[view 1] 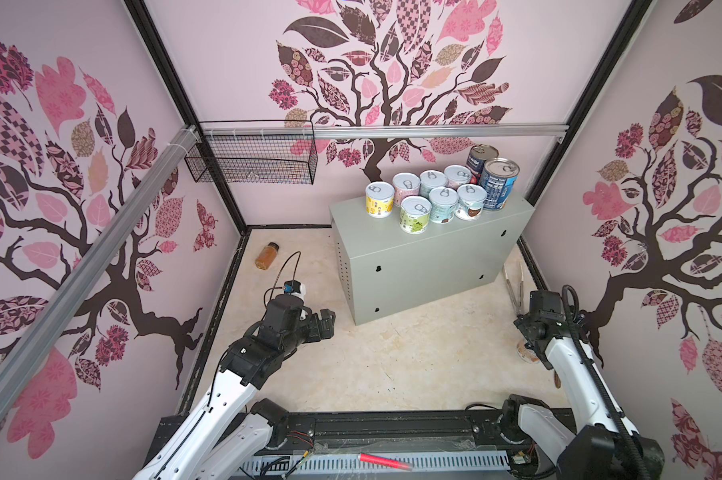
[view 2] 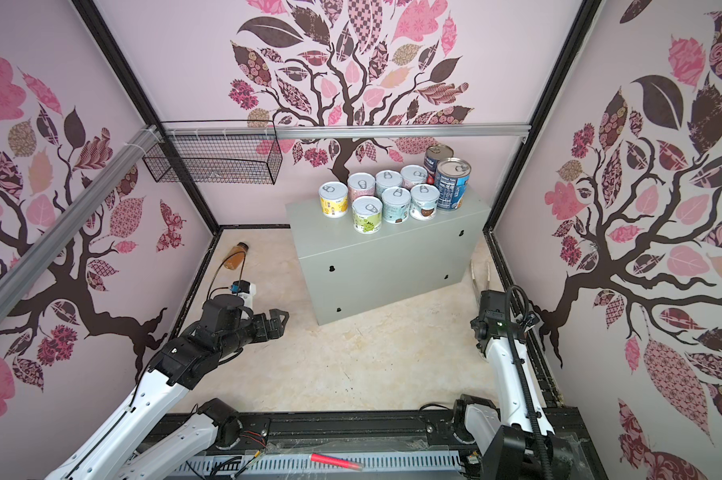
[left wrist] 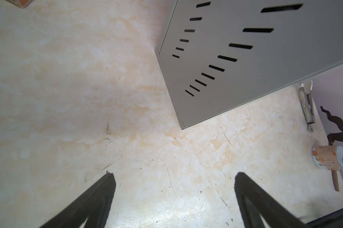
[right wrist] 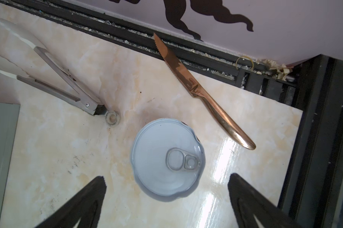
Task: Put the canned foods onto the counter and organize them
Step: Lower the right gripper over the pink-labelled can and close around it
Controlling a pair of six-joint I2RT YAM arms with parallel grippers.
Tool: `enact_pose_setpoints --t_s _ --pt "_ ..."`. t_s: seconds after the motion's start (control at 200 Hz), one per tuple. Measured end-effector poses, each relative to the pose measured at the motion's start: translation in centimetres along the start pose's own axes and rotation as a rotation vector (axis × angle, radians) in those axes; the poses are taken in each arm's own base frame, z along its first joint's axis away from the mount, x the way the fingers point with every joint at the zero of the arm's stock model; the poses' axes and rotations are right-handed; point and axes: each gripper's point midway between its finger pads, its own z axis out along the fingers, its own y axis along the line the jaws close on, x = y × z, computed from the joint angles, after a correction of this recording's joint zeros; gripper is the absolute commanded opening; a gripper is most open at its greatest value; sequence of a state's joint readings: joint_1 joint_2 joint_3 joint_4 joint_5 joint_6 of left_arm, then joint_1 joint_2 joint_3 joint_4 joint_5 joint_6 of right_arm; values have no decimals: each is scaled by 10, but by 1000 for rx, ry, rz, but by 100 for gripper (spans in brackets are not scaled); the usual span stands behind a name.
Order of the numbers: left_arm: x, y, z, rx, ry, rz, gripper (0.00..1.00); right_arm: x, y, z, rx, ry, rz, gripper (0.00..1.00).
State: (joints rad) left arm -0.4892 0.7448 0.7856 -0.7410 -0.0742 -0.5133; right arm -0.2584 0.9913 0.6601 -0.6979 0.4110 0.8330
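The short can stands upright below, with bare floor under both open fingers. I will lower my right gripper around the can's sides and close it.
Several short white-lidded cans (view 1: 430, 195) and two taller cans, one blue (view 1: 498, 185) and one red (view 1: 479, 160), stand grouped at the back right of the grey counter (view 1: 434, 257) in both top views. One more short can (right wrist: 167, 159) stands upright on the floor by the right wall, also in the left wrist view (left wrist: 331, 159). My right gripper (right wrist: 166, 177) hangs open straight above it, one finger on either side, not touching. Left of the counter's (left wrist: 245, 59) near corner, my left gripper (left wrist: 174, 175) is open and empty over bare floor.
An amber bottle (view 1: 266, 254) lies on the floor at the back left. A black wire basket (view 1: 251, 160) hangs on the back rail. Metal tongs (right wrist: 54, 79) and a copper knife (right wrist: 202, 92) lie beside the floor can, near the wall rail.
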Motion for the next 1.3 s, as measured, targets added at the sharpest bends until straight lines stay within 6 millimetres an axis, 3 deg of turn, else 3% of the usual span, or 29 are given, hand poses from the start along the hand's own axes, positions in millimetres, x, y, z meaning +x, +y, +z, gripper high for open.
enact_pose_setpoints --t_s 0.16,0.965,1.3 --pt "-3 -2 -7 16 -31 0 98 -3 0 11 12 8 6 100" --pt "3 -9 -3 48 -3 24 98 22 7 51 66 113 -79 100" --pt "5 -8 -1 44 6 26 98 14 21 55 8 88 -127 72"
